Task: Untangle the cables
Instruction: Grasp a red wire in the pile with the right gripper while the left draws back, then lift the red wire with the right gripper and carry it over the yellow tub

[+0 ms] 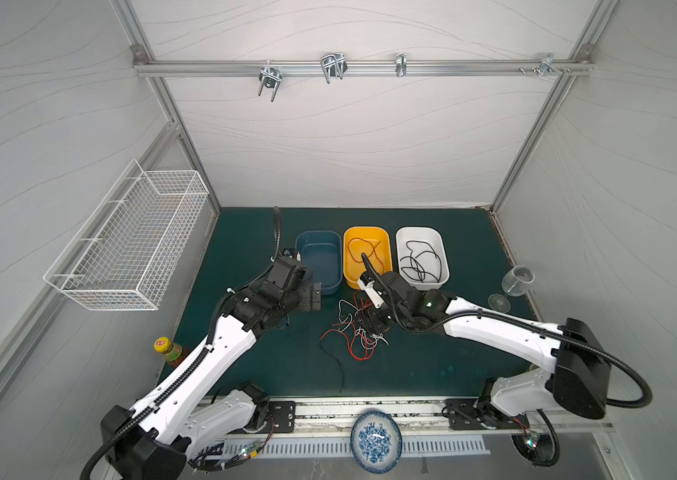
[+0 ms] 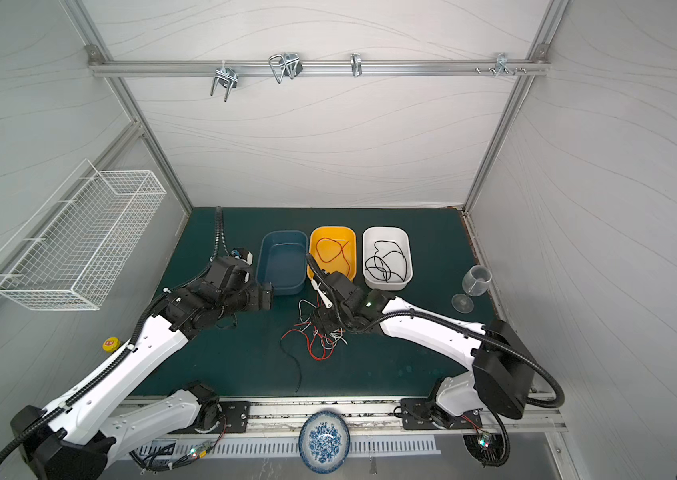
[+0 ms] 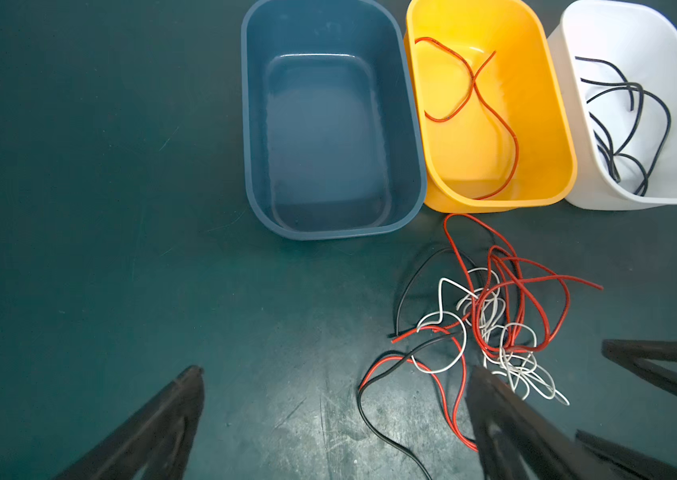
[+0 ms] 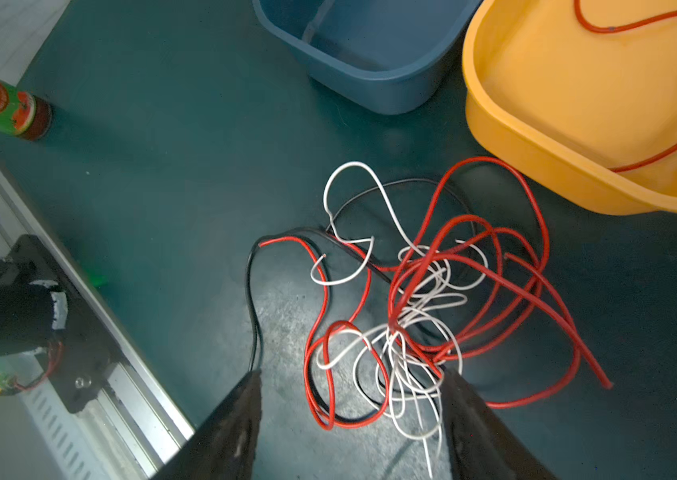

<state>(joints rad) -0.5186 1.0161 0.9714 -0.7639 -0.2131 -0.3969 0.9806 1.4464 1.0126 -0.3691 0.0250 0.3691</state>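
The red cable loops before the yellow bin [image 4: 472,218] lie atop the white cables, so my right gripper goes outward and down onto them next.
The cables [image 1: 354,332] [image 2: 320,334] lie as a tangle of red, white and black wires on the green mat, in front of the yellow bin. My right gripper [image 4: 353,376] [image 1: 370,328] is low over the tangle and open, with red and white loops [image 4: 395,374] lying between its fingers. My left gripper [image 3: 334,374] [image 1: 316,296] is open wide and holds nothing; it hovers left of the tangle, beside the blue bin, with a black and a red strand on the mat beneath it. One red cable [image 3: 473,83] lies in the yellow bin, black cables [image 3: 627,124] in the white bin.
Blue bin [image 1: 318,232], yellow bin [image 1: 368,228] and white bin [image 1: 417,228] stand in a row at the back. A wine glass [image 1: 511,286] stands at the right edge, a bottle [image 1: 168,351] stands at the left edge, and a patterned plate [image 1: 376,440] sits on the front rail.
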